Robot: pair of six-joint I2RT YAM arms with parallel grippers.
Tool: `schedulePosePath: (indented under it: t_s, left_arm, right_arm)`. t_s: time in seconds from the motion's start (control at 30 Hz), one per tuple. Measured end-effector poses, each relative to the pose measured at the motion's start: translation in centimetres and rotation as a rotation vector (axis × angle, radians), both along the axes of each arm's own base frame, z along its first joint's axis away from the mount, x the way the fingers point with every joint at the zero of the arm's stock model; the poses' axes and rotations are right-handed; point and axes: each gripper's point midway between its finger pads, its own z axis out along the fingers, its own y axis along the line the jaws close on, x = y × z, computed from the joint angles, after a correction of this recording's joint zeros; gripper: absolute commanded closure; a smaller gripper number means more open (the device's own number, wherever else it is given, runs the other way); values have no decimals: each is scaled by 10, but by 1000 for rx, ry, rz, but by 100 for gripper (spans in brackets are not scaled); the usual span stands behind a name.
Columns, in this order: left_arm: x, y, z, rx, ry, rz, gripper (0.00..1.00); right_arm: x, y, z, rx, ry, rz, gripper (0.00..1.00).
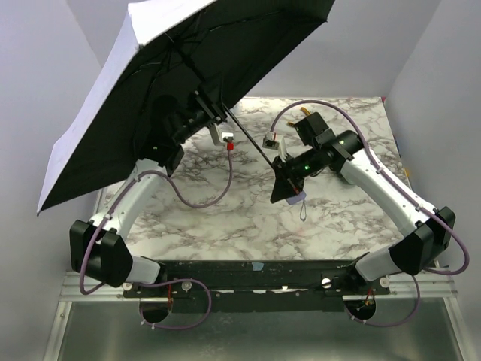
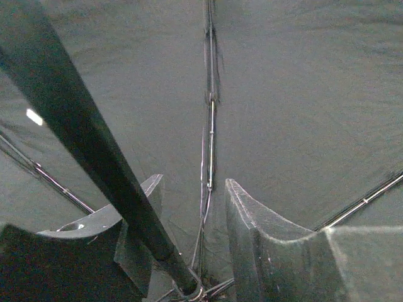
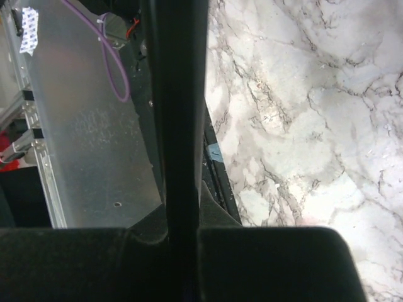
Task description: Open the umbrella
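Observation:
The umbrella (image 1: 210,53) is spread open, so my right gripper will next turn to swing the umbrella's stem more upright, bring the umbrella's handle down toward the marble tabletop below and let go of it.
The umbrella (image 1: 210,53) is spread open and tilted over the back left of the table, black inside, with its pale lavender outside (image 1: 98,113) showing at the left. Its thin black shaft (image 1: 252,139) slants down to the right. My left gripper (image 1: 207,105) is under the canopy beside the shaft. In the left wrist view its fingers (image 2: 252,220) stand apart, and the shaft (image 2: 94,138) crosses close to the left one. My right gripper (image 1: 288,177) is shut on the shaft's lower end (image 3: 179,126), just above the small lavender handle (image 1: 297,197).
The marble table top (image 1: 338,218) lies below both arms. A black rail (image 1: 248,274) and a metal plate (image 3: 82,126) run along the near edge. Purple cables (image 1: 203,199) loop beside the arms. Grey walls close in the left, back and right.

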Motion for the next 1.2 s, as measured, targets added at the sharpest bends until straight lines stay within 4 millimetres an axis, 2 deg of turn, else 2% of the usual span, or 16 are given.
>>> schedulePosePath:
  t_s: [0.07,0.1,0.27,0.3,0.33,0.47,0.6,0.73,0.93,1.07,1.2]
  left_arm:
    - [-5,-8,-11,9,24,-21,51]
    - [-8,-12,-23,18,49,-32,49]
    - [-28,-23,-36,29,73,-79,37]
    - [-33,-24,-38,32,78,-90,34]
    - [-36,-25,-39,32,79,-96,25]
    - [-54,-23,-34,-1,100,-136,14]
    - [-76,-18,-19,-61,113,-174,11]
    - [-100,-10,-14,-116,132,-198,7]
    - [-115,0,-33,-197,242,-198,6]
    - [-117,11,-49,-300,366,-159,3]
    - [-117,24,-54,-432,461,-107,2]
  right_arm:
    - [-1,0,1,-2,18,-14,99]
    - [-1,1,1,0,25,-21,99]
    - [-1,4,-1,30,36,-73,99]
    - [-1,5,0,40,35,-84,99]
    - [-1,6,1,51,33,-96,99]
    - [4,11,7,101,19,-149,100]
    - [13,18,17,157,-3,-193,99]
    - [24,21,17,191,-38,-250,100]
    - [41,21,2,217,-74,-373,99]
    - [54,14,-22,205,-99,-483,100]
    - [69,3,-45,179,-135,-612,100]
